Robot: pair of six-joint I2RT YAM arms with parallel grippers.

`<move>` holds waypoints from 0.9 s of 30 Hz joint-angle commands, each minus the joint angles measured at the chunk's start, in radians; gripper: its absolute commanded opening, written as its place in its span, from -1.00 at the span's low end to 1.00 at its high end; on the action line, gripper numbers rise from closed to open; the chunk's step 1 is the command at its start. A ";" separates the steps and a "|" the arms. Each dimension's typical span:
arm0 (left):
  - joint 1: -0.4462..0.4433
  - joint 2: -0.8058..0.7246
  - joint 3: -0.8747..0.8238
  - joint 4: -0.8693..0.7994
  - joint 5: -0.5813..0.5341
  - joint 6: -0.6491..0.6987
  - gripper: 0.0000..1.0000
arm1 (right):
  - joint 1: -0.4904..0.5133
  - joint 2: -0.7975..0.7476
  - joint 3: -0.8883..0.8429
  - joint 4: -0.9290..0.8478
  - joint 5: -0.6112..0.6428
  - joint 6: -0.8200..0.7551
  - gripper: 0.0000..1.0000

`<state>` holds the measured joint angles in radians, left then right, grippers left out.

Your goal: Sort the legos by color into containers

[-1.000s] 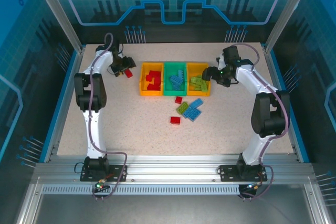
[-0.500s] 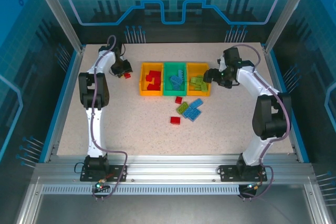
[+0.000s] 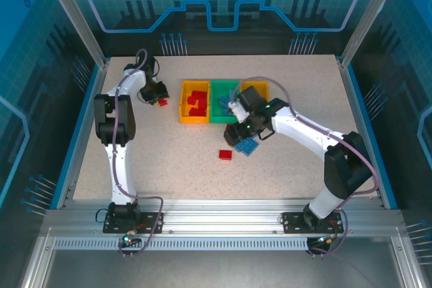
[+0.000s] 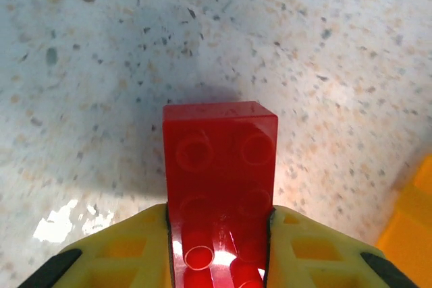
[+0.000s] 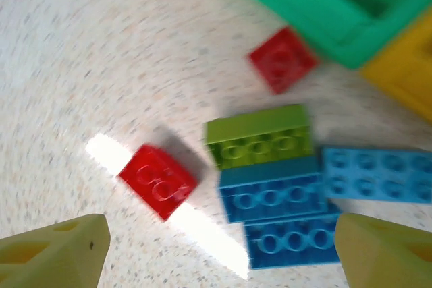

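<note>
My left gripper raises the red lego, carries it across the bin's side and releases it among its color next. The yellow-orange bin holding red legos stands beside it.
My left gripper (image 4: 219, 251) is shut on a red lego (image 4: 219, 166), held just above the table left of the containers; in the top view this gripper (image 3: 159, 98) is beside the left yellow-orange bin (image 3: 181, 104), which holds red legos. The green bin (image 3: 223, 83) holds blue ones. The right yellow-orange bin (image 3: 257, 86) is partly hidden by my right arm. My right gripper (image 5: 223, 254) hangs open over loose legos: a red one (image 5: 158, 181), a light green one (image 5: 260, 136) and blue ones (image 5: 270, 197). Another red lego (image 5: 282, 59) lies near the green bin's wall (image 5: 317, 11).
In the top view a loose red lego (image 3: 225, 154) and blue legos (image 3: 249, 147) lie in front of the bins, under my right gripper (image 3: 237, 133). A blue rim edges the table on both sides. Open tabletop lies to the front and right.
My left gripper has closed on the red lego. My right arm has swung from the right bin down to the loose pile in front of the bins.
</note>
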<state>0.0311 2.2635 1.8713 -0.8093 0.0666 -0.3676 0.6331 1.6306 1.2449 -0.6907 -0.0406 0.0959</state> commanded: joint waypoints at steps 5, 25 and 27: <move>-0.101 -0.228 -0.014 0.060 0.028 0.028 -0.64 | 0.113 0.066 0.010 -0.009 0.018 -0.241 0.75; -0.226 -0.014 0.151 0.066 0.203 0.071 -0.55 | 0.199 0.248 0.091 -0.043 0.054 -0.373 0.61; -0.226 0.006 0.171 0.047 0.196 0.070 -0.51 | 0.200 0.271 0.104 -0.059 0.068 -0.381 0.56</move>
<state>-0.1925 2.2539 1.9800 -0.7177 0.2451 -0.3115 0.8139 1.8679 1.3106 -0.7044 0.0044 -0.2573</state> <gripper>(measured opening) 0.307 0.785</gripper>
